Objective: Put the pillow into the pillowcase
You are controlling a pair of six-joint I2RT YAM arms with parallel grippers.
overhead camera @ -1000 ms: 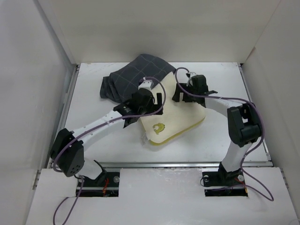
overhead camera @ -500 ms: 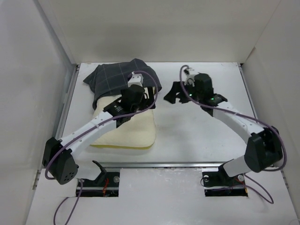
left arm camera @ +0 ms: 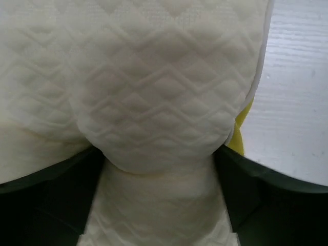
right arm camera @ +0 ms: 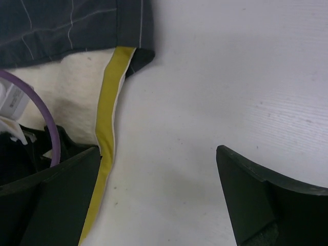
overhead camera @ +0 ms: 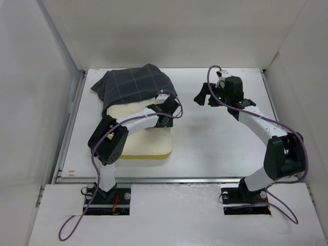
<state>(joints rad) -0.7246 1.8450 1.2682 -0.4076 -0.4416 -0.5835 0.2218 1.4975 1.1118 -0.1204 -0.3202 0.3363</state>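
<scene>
The pillowcase's hem corner (overhead camera: 172, 91) (right arm camera: 142, 53) sticks out past the pillow's yellow edge, and the right gripper will next go down and outward, toward the pillow, onto that corner.
The cream-yellow pillow (overhead camera: 146, 139) lies left of centre, its far half under the dark grid-patterned pillowcase (overhead camera: 132, 86). My left gripper (overhead camera: 167, 109) is at the pillow's right edge. In the left wrist view it (left arm camera: 159, 174) is shut on a bunched fold of the quilted pillow (left arm camera: 154, 77), which fills the gap between the jaws. My right gripper (overhead camera: 203, 96) is open and empty, over bare table to the right of the pillow. In the right wrist view it (right arm camera: 159, 197) looks at the pillow's yellow edge band (right arm camera: 109, 113) and the pillowcase hem (right arm camera: 77, 25).
White walls close in the table (overhead camera: 220, 143) at the back and on both sides. The left arm is folded back over the pillow's near left part. Its purple cable (right arm camera: 48, 120) loops beside the pillow's right edge.
The pillow has gone left and its far half has gone under the pillowcase. My left arm has folded back, its gripper now at the pillow's right edge. My right gripper has drawn off to the right.
</scene>
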